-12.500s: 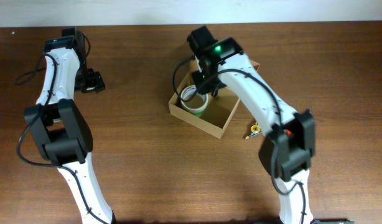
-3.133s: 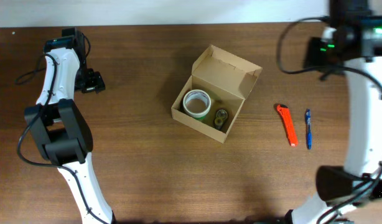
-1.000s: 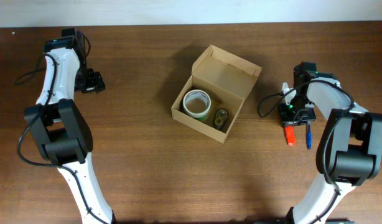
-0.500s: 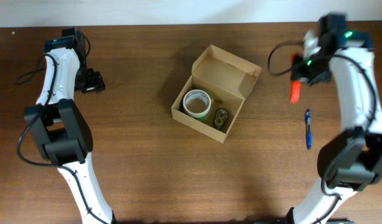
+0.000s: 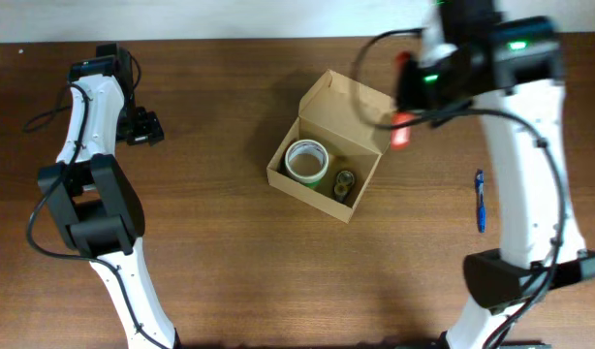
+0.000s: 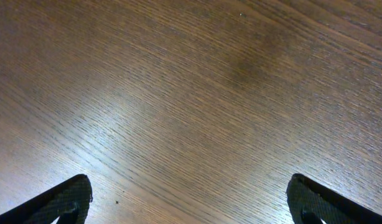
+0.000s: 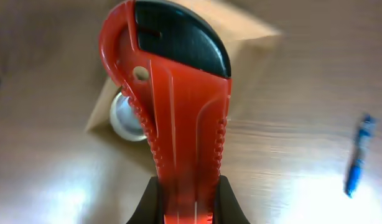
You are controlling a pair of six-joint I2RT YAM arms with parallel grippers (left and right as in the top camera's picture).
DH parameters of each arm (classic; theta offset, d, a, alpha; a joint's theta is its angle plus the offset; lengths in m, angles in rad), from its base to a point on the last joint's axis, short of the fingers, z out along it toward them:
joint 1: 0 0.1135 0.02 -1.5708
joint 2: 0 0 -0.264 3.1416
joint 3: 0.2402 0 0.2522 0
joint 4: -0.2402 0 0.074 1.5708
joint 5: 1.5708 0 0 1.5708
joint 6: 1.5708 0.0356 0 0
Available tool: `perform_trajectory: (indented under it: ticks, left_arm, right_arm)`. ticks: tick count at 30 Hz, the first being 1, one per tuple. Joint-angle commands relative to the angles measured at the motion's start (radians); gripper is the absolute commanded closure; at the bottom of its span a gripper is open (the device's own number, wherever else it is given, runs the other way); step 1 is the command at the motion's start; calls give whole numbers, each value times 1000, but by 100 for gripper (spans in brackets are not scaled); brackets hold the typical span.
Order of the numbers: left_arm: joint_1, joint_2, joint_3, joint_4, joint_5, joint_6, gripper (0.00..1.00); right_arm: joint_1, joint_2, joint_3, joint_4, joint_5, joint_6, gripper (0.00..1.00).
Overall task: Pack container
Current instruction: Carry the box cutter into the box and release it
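Observation:
My right gripper will turn back over the container, then lower beside the tape roll, as the knife lies crosswise to the container's long near side.
The tan cardboard container stands open at the table's middle, flap lid raised at the back; it shows blurred in the right wrist view. Inside lie a white-and-green tape roll and a small dark roll. My right gripper is shut on a red utility knife and holds it in the air over the box's right edge; in the right wrist view the knife fills the frame. My left gripper is open and empty over bare wood at the far left.
A blue pen lies on the table at the right, also in the right wrist view. A black cable trails by the left arm near the table's left edge.
My right gripper has carried the red knife from the right side of the table up and leftward to the box's right edge. The left arm has not moved.

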Motion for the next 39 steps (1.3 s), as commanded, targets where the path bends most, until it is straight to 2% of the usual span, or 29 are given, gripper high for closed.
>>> perform_trajectory:
  ticks: [1, 4, 9, 12, 26, 39]
  left_arm:
    - [3, -12, -3, 0, 3, 9, 0]
    - [3, -12, -3, 0, 3, 9, 0]
    - [3, -12, -3, 0, 3, 9, 0]
    - [3, -12, -3, 0, 4, 9, 0]
    - [2, -12, -3, 0, 3, 9, 0]
    - [2, -12, -3, 0, 4, 9, 0]
  right_arm:
    - [113, 18, 4, 5, 112, -114, 96]
    - [189, 30, 3, 5, 133, -406, 96]
    - [227, 53, -16, 51, 95, -731, 96]
    - [224, 84, -29, 67, 95, -862, 96]
    - [208, 295, -189, 105, 11, -837, 96]
    - [262, 314, -435, 220, -72, -822, 96]
